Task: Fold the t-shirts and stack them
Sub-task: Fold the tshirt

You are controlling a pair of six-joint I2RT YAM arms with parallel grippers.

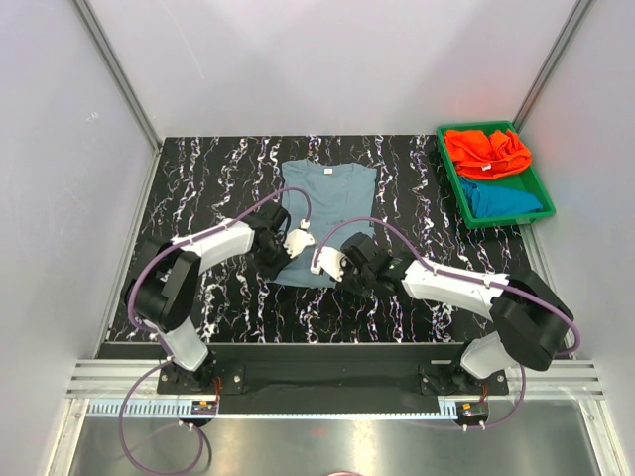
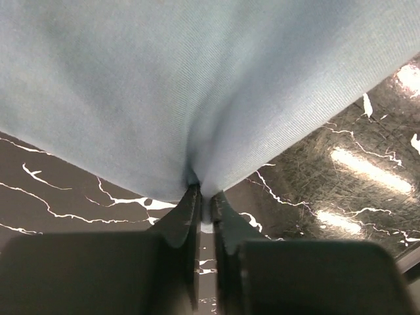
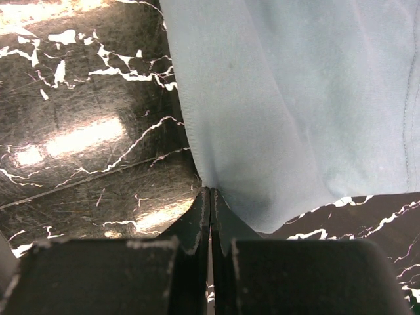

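Note:
The left gripper should next lift the t-shirt's hem, carry it straight outward and let it go at the t-shirt's far shoulder [image 1: 292,170], since the t-shirt lies full-length.
The grey-blue t-shirt [image 1: 327,213] lies flat on the black marbled table [image 1: 218,178], neck label at the far end. My left gripper [image 1: 288,260] is shut on its near left hem; the cloth [image 2: 197,85] bunches between the jaws of the gripper [image 2: 203,193]. My right gripper [image 1: 332,270] is shut on the near right hem; the cloth [image 3: 295,98] runs into the closed jaws of the gripper [image 3: 210,191]. The orange t-shirt [image 1: 486,152] and the teal-blue t-shirt [image 1: 506,199] lie crumpled in the green tray [image 1: 448,177].
The green tray stands at the table's far right corner. White walls and metal posts close in the table on three sides. Purple cables loop over both arms near the shirt's lower half.

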